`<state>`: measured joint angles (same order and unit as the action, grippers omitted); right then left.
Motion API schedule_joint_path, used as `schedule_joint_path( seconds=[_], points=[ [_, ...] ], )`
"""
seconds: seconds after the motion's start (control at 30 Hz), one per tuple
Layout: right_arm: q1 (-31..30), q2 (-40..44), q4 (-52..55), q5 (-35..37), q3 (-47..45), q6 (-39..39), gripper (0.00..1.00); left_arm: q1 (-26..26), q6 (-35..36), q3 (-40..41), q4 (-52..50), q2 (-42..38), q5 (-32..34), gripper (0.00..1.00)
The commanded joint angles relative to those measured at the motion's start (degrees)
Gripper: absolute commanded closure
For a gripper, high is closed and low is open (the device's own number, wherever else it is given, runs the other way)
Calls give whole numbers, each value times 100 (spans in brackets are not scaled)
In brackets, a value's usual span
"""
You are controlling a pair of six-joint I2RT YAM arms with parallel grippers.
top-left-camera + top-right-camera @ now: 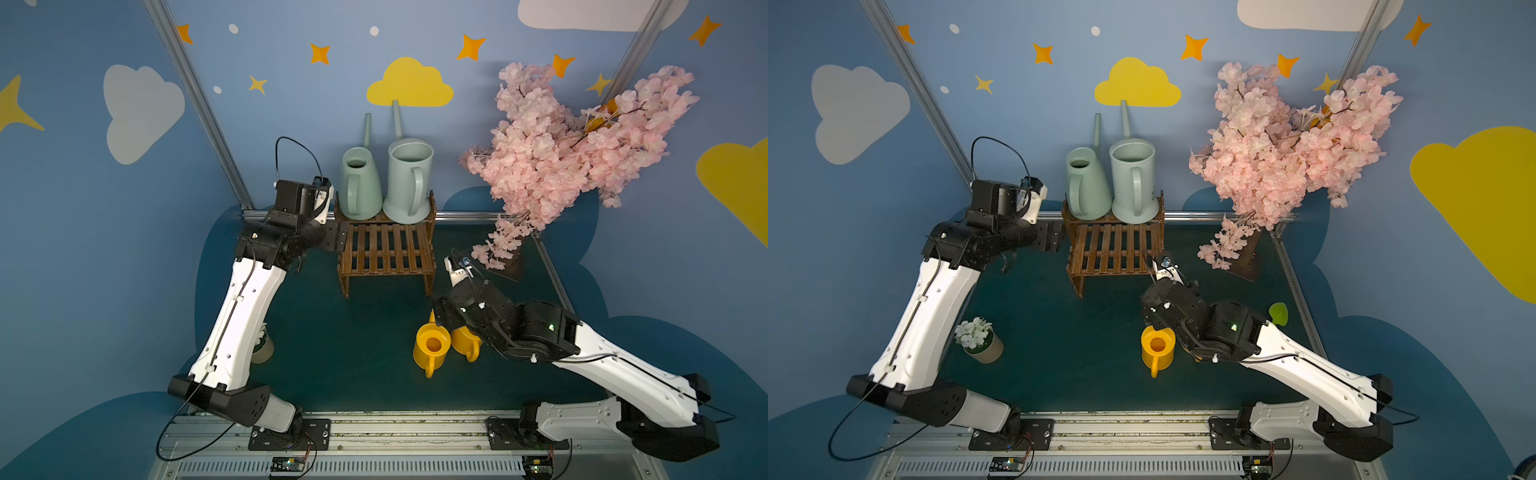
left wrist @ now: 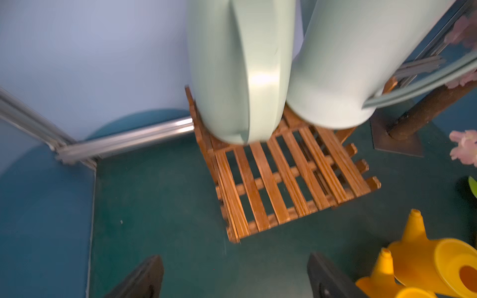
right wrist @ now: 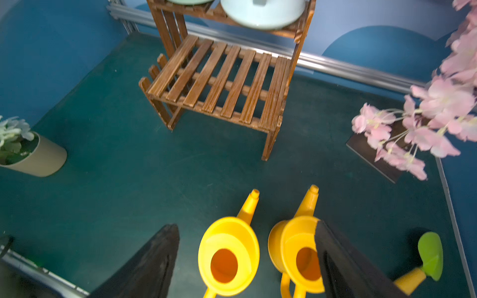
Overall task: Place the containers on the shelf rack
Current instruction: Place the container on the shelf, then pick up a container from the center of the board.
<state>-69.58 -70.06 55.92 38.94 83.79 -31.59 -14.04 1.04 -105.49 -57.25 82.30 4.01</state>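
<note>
I need to move my right gripper back and down next, to get the handle of the yellow can between its fingers, since that handle sticks out on the can's near side.
On the top tier of the brown slatted shelf rack the mint conical container and the taller grey-blue container stand upright side by side. My left gripper hangs open and empty by the rack's left side; in the left wrist view its fingers frame bare mat in front of the rack. Two small yellow containers stand upright on the mat. My right gripper hovers open over them. One can lies between the jaws and the other is half behind one finger.
A pink blossom tree on a dark base plate fills the back right. A potted white flower stands near the left arm, and a green-tipped object lies behind the right arm. An aluminium rail runs behind the rack.
</note>
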Motion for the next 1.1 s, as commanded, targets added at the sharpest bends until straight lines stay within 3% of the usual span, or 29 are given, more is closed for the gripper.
schedule_joint_path(
  seconds=[0.0,0.17,0.37,0.5,0.67,0.9,1.07],
  points=[
    [-519,-249,1306,445,69,-1350,17,288,432,790,285,-468,-863,1],
    [-1344,-594,1655,618,-436,-3093,18,674,552,1903,494,-953,-1640,0],
    [-1652,-1191,1469,-49,-959,-4564,13,701,543,2702,889,-1181,-2198,0],
    [-1668,-1407,943,-307,-1461,-4779,8,702,412,3088,1164,-1295,-2462,0],
    [-1564,-1531,52,-331,-2291,-5089,5,707,531,3273,1319,-1454,-2315,0],
    [-949,-1635,-630,-666,-2864,-4420,7,762,402,3518,1526,-1489,-2101,0],
    [-747,-1870,-920,-522,-2803,-3776,13,784,275,3599,1619,-1428,-2006,0]
  ],
)
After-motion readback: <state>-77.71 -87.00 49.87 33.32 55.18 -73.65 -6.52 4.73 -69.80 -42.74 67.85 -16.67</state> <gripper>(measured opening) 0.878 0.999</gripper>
